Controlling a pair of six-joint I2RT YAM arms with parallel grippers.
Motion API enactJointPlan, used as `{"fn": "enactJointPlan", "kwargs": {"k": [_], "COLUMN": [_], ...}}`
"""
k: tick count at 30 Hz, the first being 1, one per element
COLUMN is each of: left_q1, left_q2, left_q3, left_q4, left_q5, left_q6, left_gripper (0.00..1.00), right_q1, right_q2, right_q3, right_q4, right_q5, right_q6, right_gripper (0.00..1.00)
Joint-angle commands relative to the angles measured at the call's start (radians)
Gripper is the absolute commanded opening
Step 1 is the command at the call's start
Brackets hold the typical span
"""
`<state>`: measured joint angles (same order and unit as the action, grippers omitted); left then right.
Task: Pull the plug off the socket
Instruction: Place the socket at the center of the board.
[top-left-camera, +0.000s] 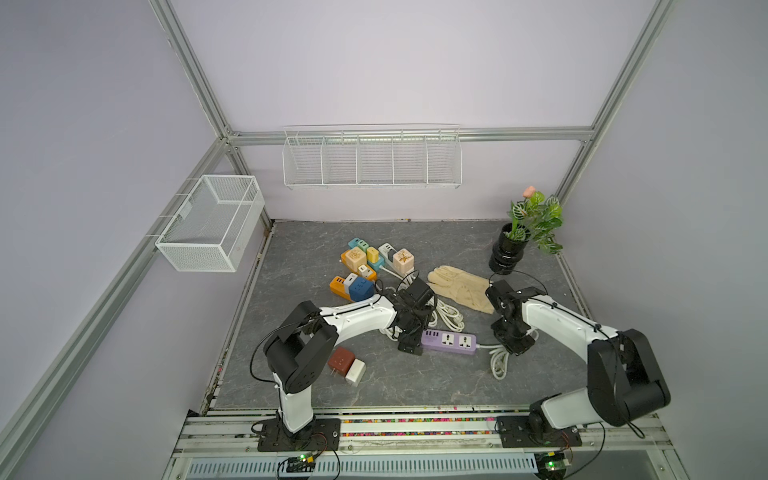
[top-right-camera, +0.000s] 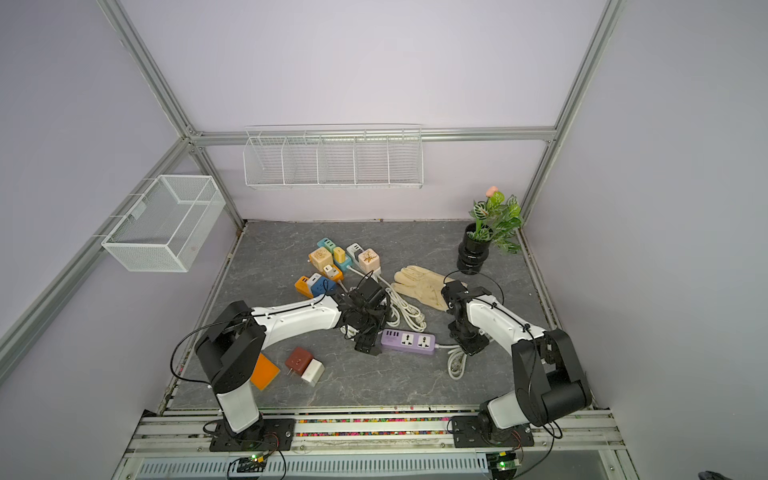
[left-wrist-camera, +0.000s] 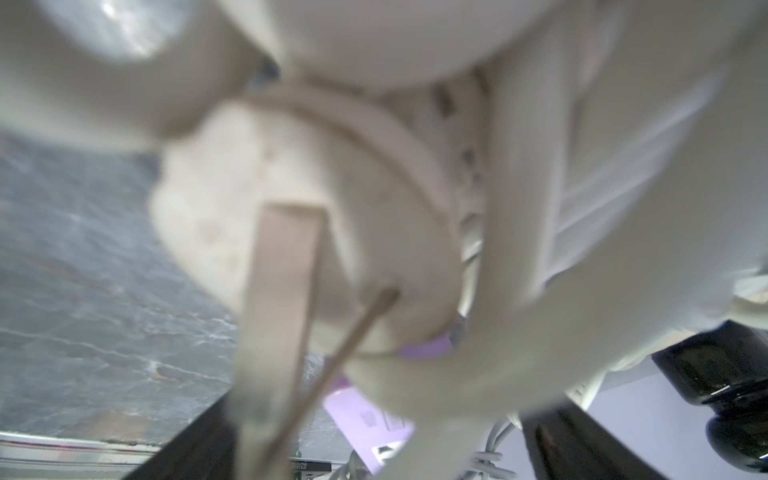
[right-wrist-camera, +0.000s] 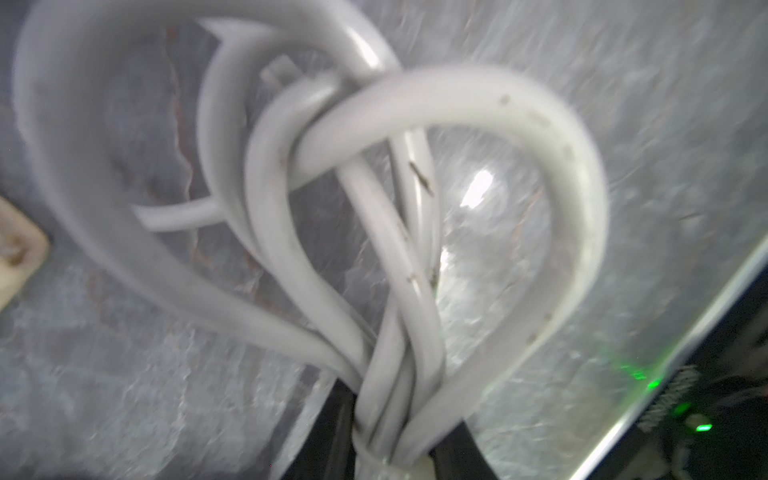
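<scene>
The tabletop is bare beside my right gripper toward the side, so I need to move my right gripper sideways next, away from my left gripper, and let go of the cable (right-wrist-camera: 395, 374).
A purple socket strip (top-left-camera: 449, 341) lies on the grey table in both top views. My left gripper (top-left-camera: 409, 345) stands at its left end, jaws open. In the left wrist view a white plug (left-wrist-camera: 257, 199) with bare flat metal prongs hangs blurred close to the camera, clear of the purple strip (left-wrist-camera: 365, 419). Both top views hide the plug under that gripper. My right gripper (top-left-camera: 514, 345) is at the strip's right end. It is shut on a bundle of white cable (right-wrist-camera: 395, 374), held between its black fingers (right-wrist-camera: 332, 428).
Colourful socket cubes and adapters (top-left-camera: 374, 259) cluster at the back, with an orange strip carrying a blue cube (top-left-camera: 351, 287) nearer. A beige glove (top-left-camera: 457, 286), a black vase with a plant (top-left-camera: 509, 253), coiled white cord (top-left-camera: 446, 313) and brown and white adapters (top-left-camera: 347, 365) lie around.
</scene>
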<state>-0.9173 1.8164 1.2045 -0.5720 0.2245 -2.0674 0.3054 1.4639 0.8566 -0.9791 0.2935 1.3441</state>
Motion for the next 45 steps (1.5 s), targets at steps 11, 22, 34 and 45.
{"fn": "enactJointPlan", "kwargs": {"k": [11,22,34,45], "left_q1": [0.071,0.284,0.641,0.850], "left_q2": [-0.146,-0.284,-0.406,-0.241], "left_q3": [0.126,0.172,0.089,0.120], "left_q4": [-0.230,-0.415,-0.405,-0.347], "left_q5": [-0.111,-0.278,-0.294,-0.144], "left_q6": [0.131,0.387,0.663,0.790], "left_gripper": [0.92,0.89,0.89,0.88], "right_q1": [-0.300,-0.440,-0.392,-0.092], "right_q2": [-0.053,0.101,0.112,-0.022], "right_q3": [0.030,0.129,0.193,0.237], "right_q4": [-0.117,-0.055,-0.017,0.012], "right_q5": [0.192,0.234,0.162,0.080], "right_q6": [-0.333,-0.452,-0.576,-0.589], "right_gripper": [0.12,0.13,0.78,0.78]}}
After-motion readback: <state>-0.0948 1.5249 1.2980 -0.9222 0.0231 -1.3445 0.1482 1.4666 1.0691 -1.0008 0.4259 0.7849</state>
